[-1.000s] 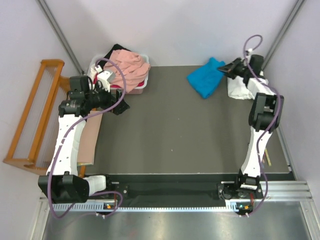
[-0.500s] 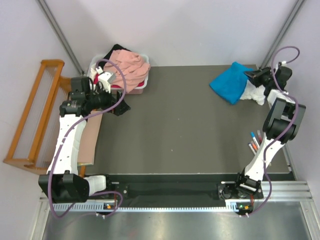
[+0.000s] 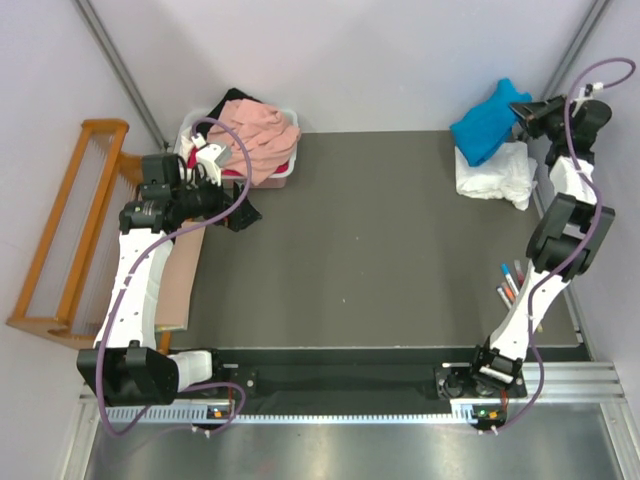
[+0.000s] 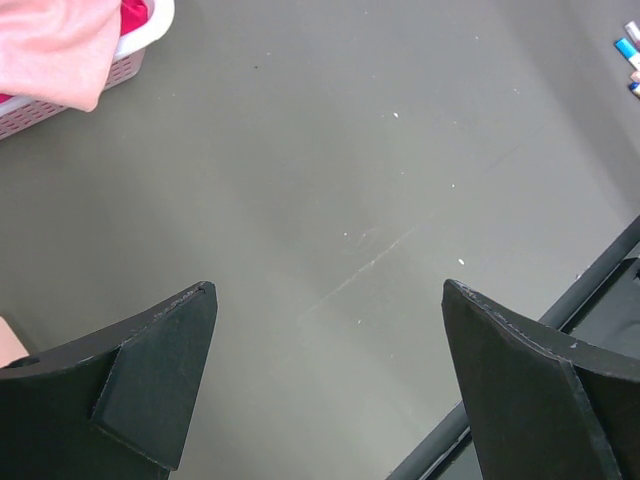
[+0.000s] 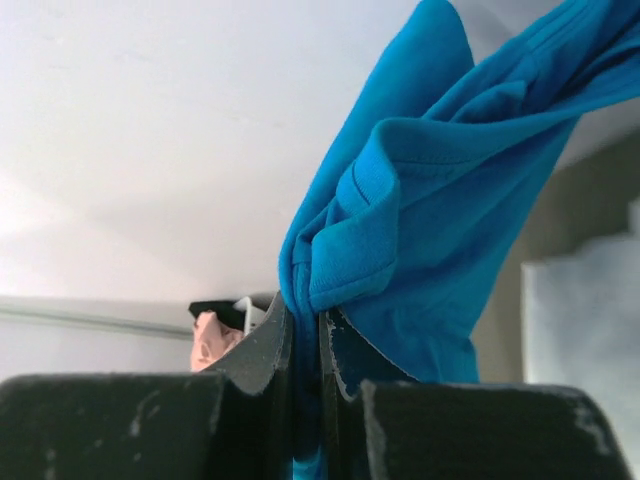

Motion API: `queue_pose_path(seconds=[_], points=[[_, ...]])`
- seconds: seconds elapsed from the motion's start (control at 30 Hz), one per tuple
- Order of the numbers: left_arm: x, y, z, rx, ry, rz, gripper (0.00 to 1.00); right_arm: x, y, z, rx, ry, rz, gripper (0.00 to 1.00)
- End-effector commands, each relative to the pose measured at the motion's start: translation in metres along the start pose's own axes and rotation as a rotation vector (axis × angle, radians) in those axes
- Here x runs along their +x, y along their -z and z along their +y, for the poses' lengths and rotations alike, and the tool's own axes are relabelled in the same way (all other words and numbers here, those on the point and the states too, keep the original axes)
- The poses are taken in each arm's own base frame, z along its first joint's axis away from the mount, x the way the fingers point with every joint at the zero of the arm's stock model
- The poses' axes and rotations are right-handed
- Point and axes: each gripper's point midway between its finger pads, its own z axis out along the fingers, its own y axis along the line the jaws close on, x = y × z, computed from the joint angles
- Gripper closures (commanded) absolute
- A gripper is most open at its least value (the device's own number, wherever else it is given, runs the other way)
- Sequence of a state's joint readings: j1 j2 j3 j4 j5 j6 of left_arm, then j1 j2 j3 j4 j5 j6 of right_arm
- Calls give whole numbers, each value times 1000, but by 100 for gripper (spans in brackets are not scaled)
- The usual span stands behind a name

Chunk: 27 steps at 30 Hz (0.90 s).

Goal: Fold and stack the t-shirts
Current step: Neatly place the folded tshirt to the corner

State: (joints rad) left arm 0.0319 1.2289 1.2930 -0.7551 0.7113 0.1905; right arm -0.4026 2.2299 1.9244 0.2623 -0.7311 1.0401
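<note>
My right gripper should lower the bright blue t-shirt and draw it slightly back over the folded white t-shirt (image 3: 497, 174) (image 5: 588, 318).
My right gripper (image 3: 520, 112) is shut on the bright blue t-shirt (image 3: 487, 126) and holds it bunched in the air at the table's far right corner. In the right wrist view the blue t-shirt (image 5: 430, 200) is pinched between my fingers (image 5: 262, 345) and hangs from them. A folded white t-shirt (image 3: 492, 172) lies on the table just below it. My left gripper (image 3: 243, 212) is open and empty over the table's far left, next to the white tub (image 3: 283, 170). The tub holds a salmon-pink t-shirt (image 3: 262, 132), with red and black cloth under it.
A wooden slatted rack (image 3: 62, 235) stands off the table's left edge. A brown board (image 3: 178, 285) lies along the left side. Some markers (image 3: 510, 282) lie near the right edge. The grey walls stand close behind the right gripper.
My right gripper has lifted the blue t-shirt off the table and carried it right and back, above the white t-shirt. The left arm has not moved.
</note>
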Motion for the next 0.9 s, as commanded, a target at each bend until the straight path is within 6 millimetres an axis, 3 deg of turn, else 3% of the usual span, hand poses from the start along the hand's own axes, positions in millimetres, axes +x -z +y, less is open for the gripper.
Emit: queue_pose_path(seconds=[0.0,0.27,0.37,0.47,0.5,0.53,0.57,0.6,0.67,0.7,0.77,0.87], points=[[-8,-1,-4,28,-14,-39,1,-24,36,9,29,50,-103,100],[-10,1,-7,34,-18,-45,1,49,65,-86,267,-36,-13,100],[-11,2,-7,31,-22,-45,1,60,70,-105,327,-49,13,100],[-13,3,-8,32,-23,-50,1,58,70,-106,348,-58,10,100],[-14,3,-9,38,-23,-51,1,60,75,-115,412,-86,10,100],[-15,4,-9,38,-23,-53,1,55,74,-112,420,-73,3,90],[-16,4,-10,37,-24,-58,1,53,75,-118,463,-71,-9,72],[-16,4,-10,38,-24,-57,1,62,82,-126,530,-95,24,35],[-15,4,-10,38,-23,-56,1,53,87,-129,612,-16,13,27],[-15,3,-9,37,-24,-55,1,57,97,-134,678,-11,31,19],[-16,4,-10,39,-26,-54,1,38,109,-131,767,74,-24,1],[-17,6,-10,32,-31,-55,1,20,127,-121,854,132,-88,0]])
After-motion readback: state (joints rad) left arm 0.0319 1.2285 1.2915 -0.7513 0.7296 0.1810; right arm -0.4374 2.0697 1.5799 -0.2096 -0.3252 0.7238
